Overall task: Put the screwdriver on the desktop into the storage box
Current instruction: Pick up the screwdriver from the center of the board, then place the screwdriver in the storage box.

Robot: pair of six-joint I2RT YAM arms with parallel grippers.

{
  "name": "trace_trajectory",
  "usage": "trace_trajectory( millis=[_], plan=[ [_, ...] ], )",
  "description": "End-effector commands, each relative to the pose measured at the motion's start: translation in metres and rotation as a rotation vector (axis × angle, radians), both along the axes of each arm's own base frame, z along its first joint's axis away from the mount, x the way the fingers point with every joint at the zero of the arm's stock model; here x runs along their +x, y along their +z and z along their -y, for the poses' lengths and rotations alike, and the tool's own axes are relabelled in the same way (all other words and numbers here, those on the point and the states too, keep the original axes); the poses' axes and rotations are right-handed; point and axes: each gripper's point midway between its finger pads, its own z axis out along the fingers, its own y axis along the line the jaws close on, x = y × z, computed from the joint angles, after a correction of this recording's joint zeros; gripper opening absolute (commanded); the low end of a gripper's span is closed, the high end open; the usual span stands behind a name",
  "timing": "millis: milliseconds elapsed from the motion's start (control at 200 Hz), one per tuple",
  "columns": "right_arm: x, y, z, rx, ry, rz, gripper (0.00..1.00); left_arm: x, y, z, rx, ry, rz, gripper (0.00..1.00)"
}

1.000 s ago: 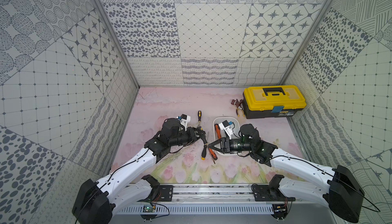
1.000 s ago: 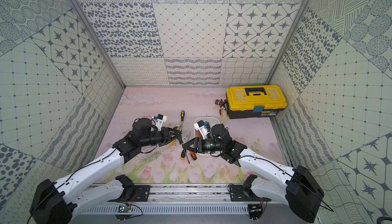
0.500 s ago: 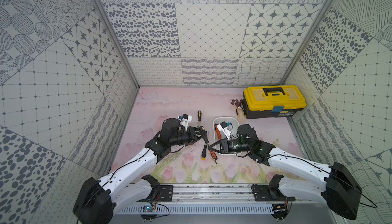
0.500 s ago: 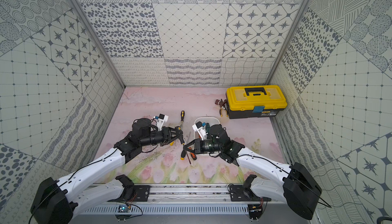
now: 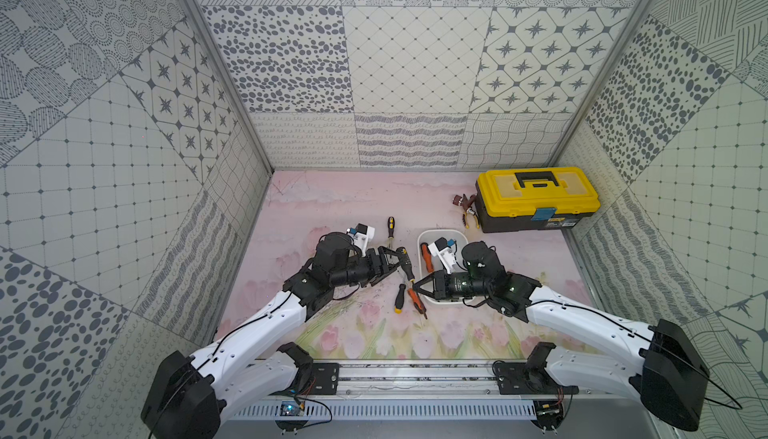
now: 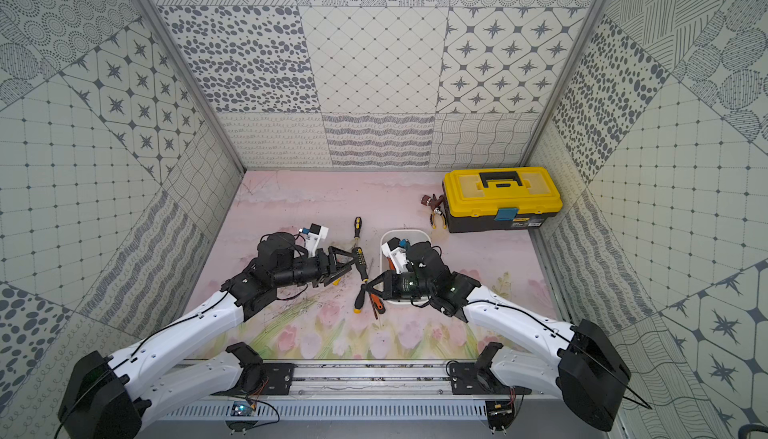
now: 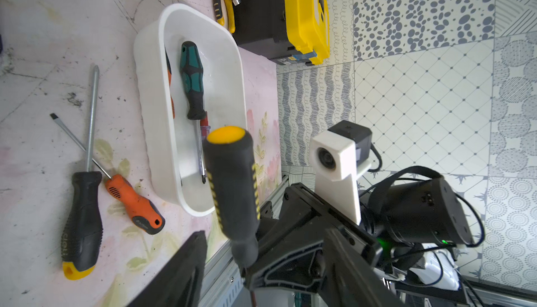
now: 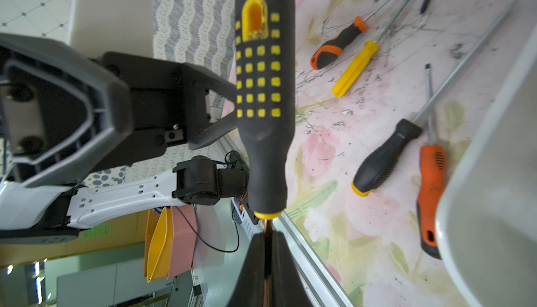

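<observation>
The screwdriver is still hanging outside the box (image 5: 440,234). I should swing my right gripper over the open inside of the storage box, tilt it down, lower it and let go.
A black screwdriver with yellow dots (image 5: 405,261) (image 6: 360,263) hangs above the desktop (image 5: 332,208), just left of the white storage box (image 5: 440,234) (image 7: 154,102). My right gripper (image 5: 415,287) (image 8: 268,262) is shut on its bare shaft below the handle (image 8: 264,102). My left gripper (image 5: 390,259) (image 7: 261,267) stands open, its fingers (image 8: 216,129) spread either side of the handle (image 7: 232,186). The box holds a green-black screwdriver (image 7: 190,79) and others partly hidden by its wall.
On the desktop beside the box lie a black screwdriver with a yellow end (image 5: 400,297) (image 8: 386,157) crossed with an orange one (image 5: 416,300) (image 8: 431,192). Farther back lie a yellow-handled one (image 8: 356,68) and an orange-black one (image 8: 338,44). A yellow-lidded toolbox (image 5: 536,196) and pliers (image 5: 467,210) sit back right.
My right gripper has closed on the screwdriver's shaft. My left gripper, which was shut on the handle, has opened. Both arms have stayed almost in place.
</observation>
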Motion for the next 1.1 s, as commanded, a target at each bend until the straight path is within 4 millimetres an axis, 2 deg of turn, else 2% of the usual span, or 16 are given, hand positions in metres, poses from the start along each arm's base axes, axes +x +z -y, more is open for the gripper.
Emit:
trace_trajectory(
  millis=[0, 135, 200, 465, 670, 715, 820, 885, 1001, 1096],
  plan=[
    [0.027, -0.013, 0.031, -0.174, -0.16, 0.038, 0.0, 0.006, -0.011, -0.015, 0.118, 0.05, 0.027, 0.73],
    [0.046, -0.038, 0.063, -0.33, -0.289, -0.002, 0.0, 0.006, -0.022, -0.022, 0.174, 0.072, 0.002, 0.72],
    [0.053, -0.046, 0.071, -0.38, -0.321, -0.008, 0.0, 0.006, -0.025, -0.023, 0.188, 0.07, -0.003, 0.71],
    [0.081, -0.061, 0.084, -0.574, -0.364, 0.039, 0.0, 0.005, -0.034, -0.034, 0.281, 0.094, 0.002, 0.68],
    [0.097, -0.076, 0.083, -0.648, -0.346, 0.049, 0.0, 0.007, -0.037, -0.039, 0.336, 0.109, 0.016, 0.66],
    [0.098, -0.077, 0.082, -0.652, -0.339, 0.046, 0.07, 0.008, -0.039, -0.042, 0.356, 0.119, 0.016, 0.66],
    [0.098, -0.076, 0.081, -0.648, -0.333, 0.05, 0.33, 0.015, -0.041, -0.047, 0.407, 0.145, 0.025, 0.66],
    [0.097, -0.073, 0.081, -0.639, -0.333, 0.052, 0.43, 0.021, -0.042, -0.05, 0.445, 0.156, 0.03, 0.66],
    [0.092, -0.064, 0.08, -0.609, -0.327, 0.065, 0.55, 0.037, -0.041, -0.055, 0.52, 0.193, 0.036, 0.66],
    [0.086, -0.055, 0.079, -0.586, -0.328, 0.085, 0.57, 0.059, -0.035, -0.056, 0.591, 0.22, 0.063, 0.67]
  ],
)
